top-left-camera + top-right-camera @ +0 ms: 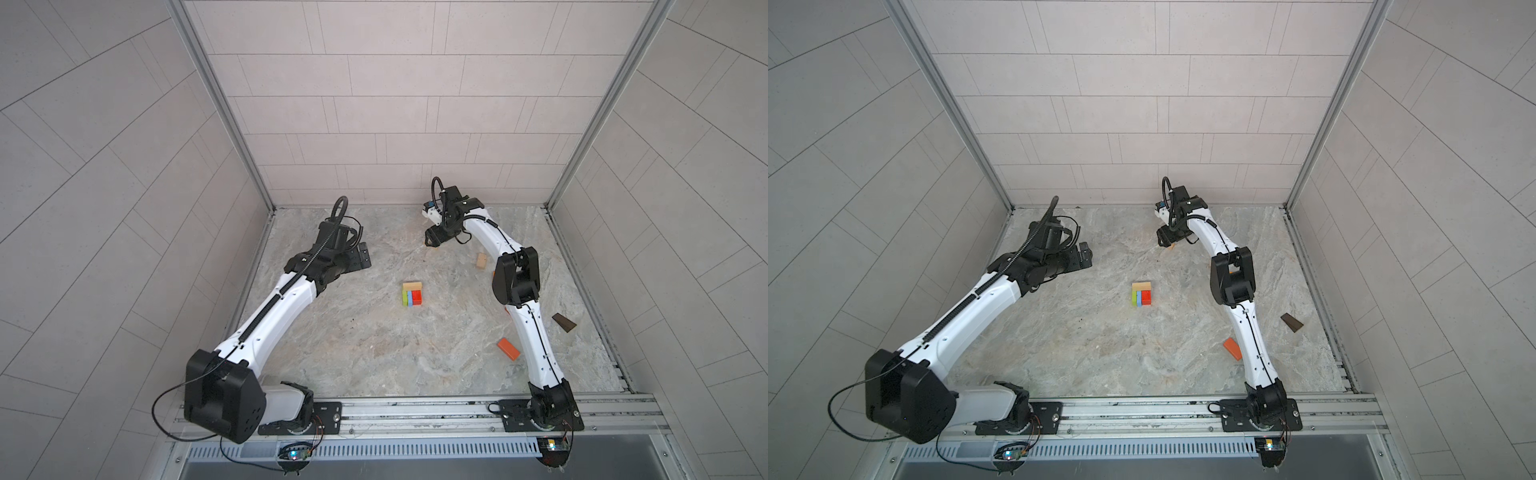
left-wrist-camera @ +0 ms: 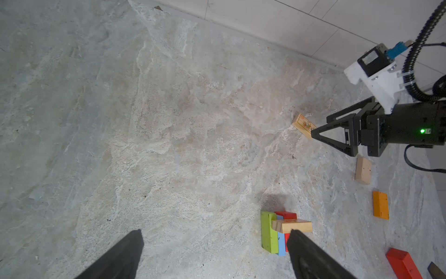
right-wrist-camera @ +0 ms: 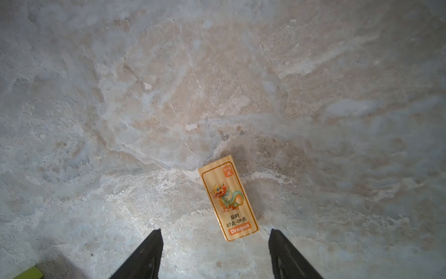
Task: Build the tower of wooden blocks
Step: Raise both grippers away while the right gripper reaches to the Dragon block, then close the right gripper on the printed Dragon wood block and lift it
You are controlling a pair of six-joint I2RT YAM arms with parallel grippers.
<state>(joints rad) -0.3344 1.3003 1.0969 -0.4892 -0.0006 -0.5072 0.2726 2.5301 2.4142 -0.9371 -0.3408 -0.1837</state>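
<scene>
The near end of the tan plank (image 3: 240, 228) already lies between the open fingers, so the robot's right gripper will next move down around it and then close its fingers.
The tower (image 1: 412, 295) (image 1: 1141, 294) stands mid-table: lime green, light blue and red planks lie side by side, with one tan plank across their far end. My left gripper (image 1: 365, 254) (image 2: 215, 232) hangs open to the tower's left, well apart from it and holding nothing. My right gripper (image 1: 430, 241) (image 3: 214, 232) is open near the back wall. A tan plank with a dragon label (image 3: 228, 198) (image 2: 303, 124) lies flat on the table there. Its near end reaches just between my fingertips without touching them.
Loose wood blocks lie on the right: a plain tan one (image 1: 481, 261) (image 2: 363, 170), an orange one (image 2: 380, 205), an orange-red one (image 1: 508, 348) (image 1: 1232, 348) beside the right arm, and a dark brown one (image 1: 564, 323) near the right wall. Tiled walls enclose three sides.
</scene>
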